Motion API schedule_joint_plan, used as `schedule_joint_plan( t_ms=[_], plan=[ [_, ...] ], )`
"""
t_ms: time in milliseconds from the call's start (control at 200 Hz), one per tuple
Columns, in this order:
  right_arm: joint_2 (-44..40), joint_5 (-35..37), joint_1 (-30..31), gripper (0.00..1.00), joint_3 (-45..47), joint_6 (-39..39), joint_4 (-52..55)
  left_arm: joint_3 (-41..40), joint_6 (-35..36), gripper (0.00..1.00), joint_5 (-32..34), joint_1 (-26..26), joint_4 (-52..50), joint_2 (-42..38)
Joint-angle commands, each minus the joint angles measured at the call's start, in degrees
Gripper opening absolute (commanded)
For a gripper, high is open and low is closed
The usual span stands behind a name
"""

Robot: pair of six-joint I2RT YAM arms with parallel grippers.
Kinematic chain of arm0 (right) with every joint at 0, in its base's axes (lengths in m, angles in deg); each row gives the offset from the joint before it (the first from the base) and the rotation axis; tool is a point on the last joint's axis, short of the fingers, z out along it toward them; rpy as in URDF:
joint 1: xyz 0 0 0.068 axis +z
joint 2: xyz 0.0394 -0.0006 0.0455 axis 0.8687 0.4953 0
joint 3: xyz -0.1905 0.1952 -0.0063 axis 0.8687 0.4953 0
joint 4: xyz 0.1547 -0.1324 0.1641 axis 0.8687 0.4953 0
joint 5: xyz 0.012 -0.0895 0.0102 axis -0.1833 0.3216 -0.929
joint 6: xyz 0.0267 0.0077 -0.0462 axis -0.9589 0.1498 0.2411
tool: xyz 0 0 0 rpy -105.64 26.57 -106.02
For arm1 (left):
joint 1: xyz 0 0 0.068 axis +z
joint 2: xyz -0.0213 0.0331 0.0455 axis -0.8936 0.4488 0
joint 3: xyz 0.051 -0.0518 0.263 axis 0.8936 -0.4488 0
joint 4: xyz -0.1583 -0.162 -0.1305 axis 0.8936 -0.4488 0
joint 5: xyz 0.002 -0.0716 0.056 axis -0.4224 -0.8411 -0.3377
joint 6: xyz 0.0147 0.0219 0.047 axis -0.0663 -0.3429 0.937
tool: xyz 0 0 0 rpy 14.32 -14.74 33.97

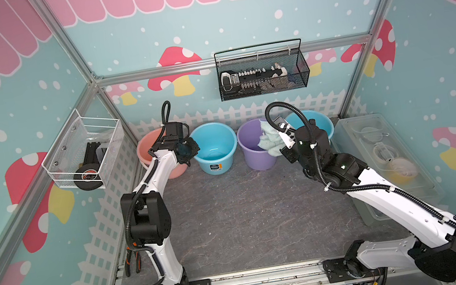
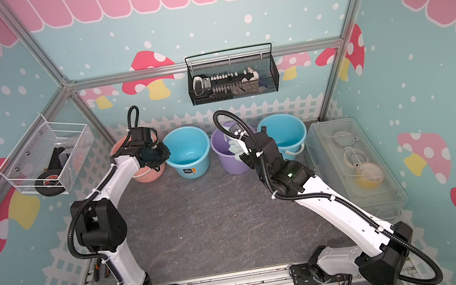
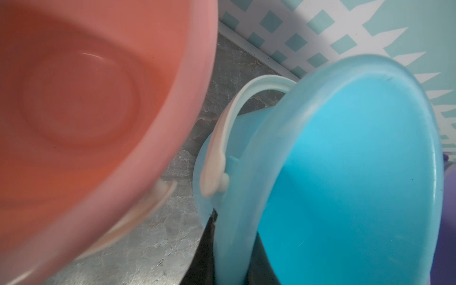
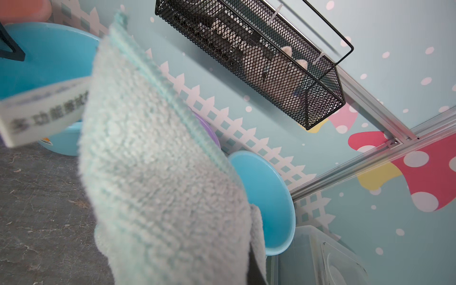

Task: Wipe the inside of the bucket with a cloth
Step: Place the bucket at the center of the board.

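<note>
The cloth hangs clear of the inside of the light blue bucket, so my left gripper will next move the light blue bucket slightly toward the purple bucket [image 1: 253, 153] [image 3: 445, 228] and open to release that bucket's rim.
Four buckets line the back fence. My left gripper [image 1: 193, 149] [image 3: 232, 249] is shut on the near-left rim of the light blue bucket [image 1: 215, 148] [image 2: 188, 152] [image 3: 345, 172], one dark finger [image 3: 204, 259] outside the wall and one inside. The pale mint-green cloth [image 1: 268, 140] [image 2: 234, 147] [image 4: 160, 172] hangs from my right gripper [image 1: 281, 141], which is shut on it above the right rim of the purple bucket [image 1: 253, 153] [image 2: 228, 160]. In the right wrist view the cloth covers the jaws. Its white label [image 4: 42, 111] sticks out sideways.
A pink bucket [image 1: 145, 149] [image 3: 86, 98] stands at the far left and a second blue bucket [image 1: 322, 123] [image 4: 266, 197] at the far right. A clear plastic box [image 1: 385, 156] lines the right wall. A black wire basket [image 1: 262, 70] and a white mesh basket [image 1: 84, 152] hang on the walls.
</note>
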Motion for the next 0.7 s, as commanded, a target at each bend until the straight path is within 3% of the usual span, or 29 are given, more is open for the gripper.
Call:
schedule_joint_plan(
  t_ms=[0,150,260,465,510,695],
  plan=[
    [-1.2,0.9,-0.3,0.0,0.6,-0.1,0.2,4.1,-3.0,0.0,-0.9,-0.2,0.9,3.4],
    [-1.6,0.9,-0.3,0.0,0.6,0.2,0.5,8.6,-4.0,0.12,-2.0,-0.5,0.9,6.6],
    [-1.9,0.9,-0.3,0.0,0.9,0.3,0.6,11.1,-4.5,0.13,-1.4,-1.0,0.7,8.3],
    [-2.3,0.8,-0.4,0.0,0.8,0.1,0.8,13.3,-4.9,0.32,-1.6,-1.1,-0.8,9.3],
    [-2.5,0.8,-0.4,0.0,0.8,0.2,0.8,13.2,-4.5,0.32,-1.2,-1.1,-1.1,8.8],
    [-2.4,0.3,-0.4,0.0,0.6,0.3,0.7,11.8,-4.0,0.15,-1.5,-1.1,-2.1,6.7]
  ],
)
